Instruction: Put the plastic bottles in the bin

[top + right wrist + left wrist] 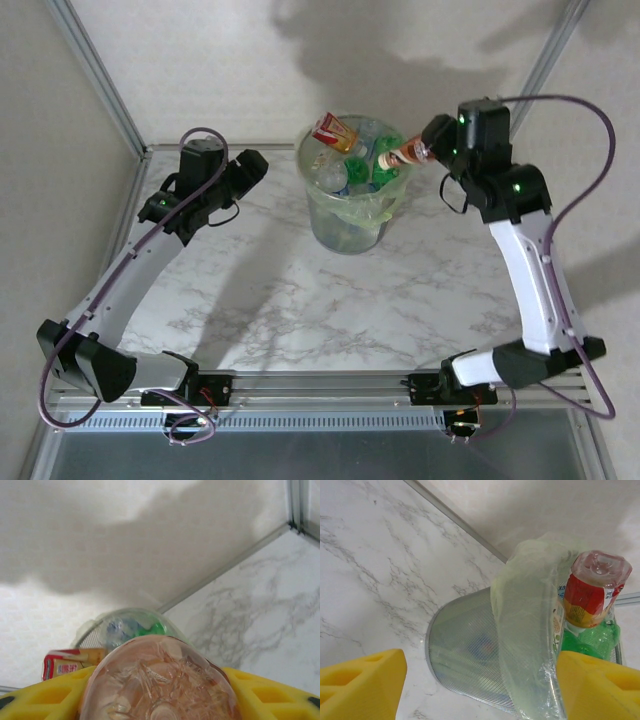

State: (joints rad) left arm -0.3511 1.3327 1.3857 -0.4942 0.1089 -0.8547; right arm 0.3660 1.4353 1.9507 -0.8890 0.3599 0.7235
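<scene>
I will next move my right gripper over the bin's rim toward the green bottles and tip the clear bottle neck-down to let it go, because the clear bottle's base still hangs outside the bin.
The pale-green bin stands at the back middle of the table, piled to the rim with plastic bottles, green, clear and red-labelled. My right gripper hovers at the bin's right rim, shut on a clear bottle with an orange-brown label that points in over the pile. In the right wrist view that bottle's base sits between the yellow fingers, with the bin beyond. My left gripper is open and holds nothing, left of the bin. A red-labelled bottle pokes out of the top.
A thin plastic bag hangs over the bin's rim. The marble table is bounded by metal frame posts and pale walls at the back and sides.
</scene>
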